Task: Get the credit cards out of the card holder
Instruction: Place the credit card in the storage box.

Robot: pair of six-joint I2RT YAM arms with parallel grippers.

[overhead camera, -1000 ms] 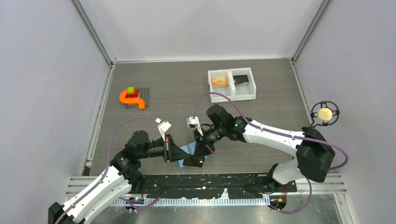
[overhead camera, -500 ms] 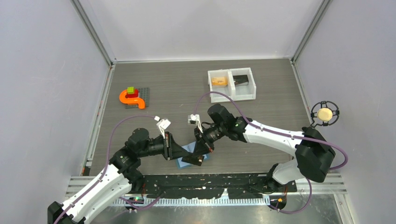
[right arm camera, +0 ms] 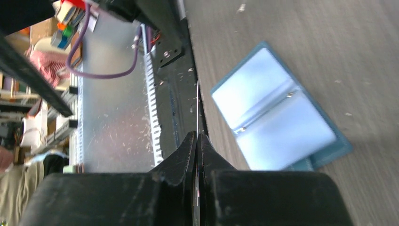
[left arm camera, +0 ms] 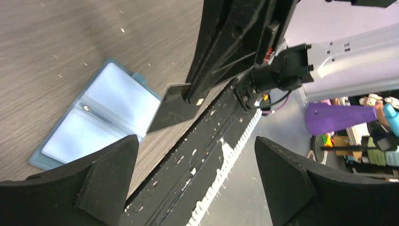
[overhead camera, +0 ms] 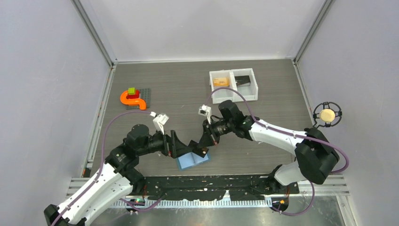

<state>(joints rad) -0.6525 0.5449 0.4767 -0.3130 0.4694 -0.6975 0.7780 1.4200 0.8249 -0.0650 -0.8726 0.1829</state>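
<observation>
The tray's dark-card section [overhead camera: 243, 82] is outward of my right gripper and to its right in the top view, so I need to swing outward over its matching card and let go.
The card holder [overhead camera: 192, 161] is a light-blue wallet lying open and flat near the table's front edge; its clear inner pockets [left arm camera: 101, 117] face up. My right gripper [overhead camera: 203, 149] hangs just above its right side, shut on a thin dark credit card [left arm camera: 171, 108]. In the right wrist view this card [right arm camera: 197, 106] shows edge-on between the shut jaws of the right gripper [right arm camera: 197, 136], with the card holder [right arm camera: 277, 122] below. My left gripper [left arm camera: 195, 141] stands wide open with nothing in it, just left of the holder. An orange-yellow card [overhead camera: 220, 82] and a dark card [overhead camera: 243, 80] lie in the white tray.
The white two-compartment tray [overhead camera: 234, 98] stands at the back right of the table. An orange curved toy piece [overhead camera: 131, 100] with small blocks sits on a grey plate [overhead camera: 145, 96] at the back left. The black mounting rail [overhead camera: 211, 181] runs along the near edge.
My left gripper has opened and let go of the dark card, which my right gripper now holds. My right gripper has lifted up and to the right, with the dark card out of the holder.
</observation>
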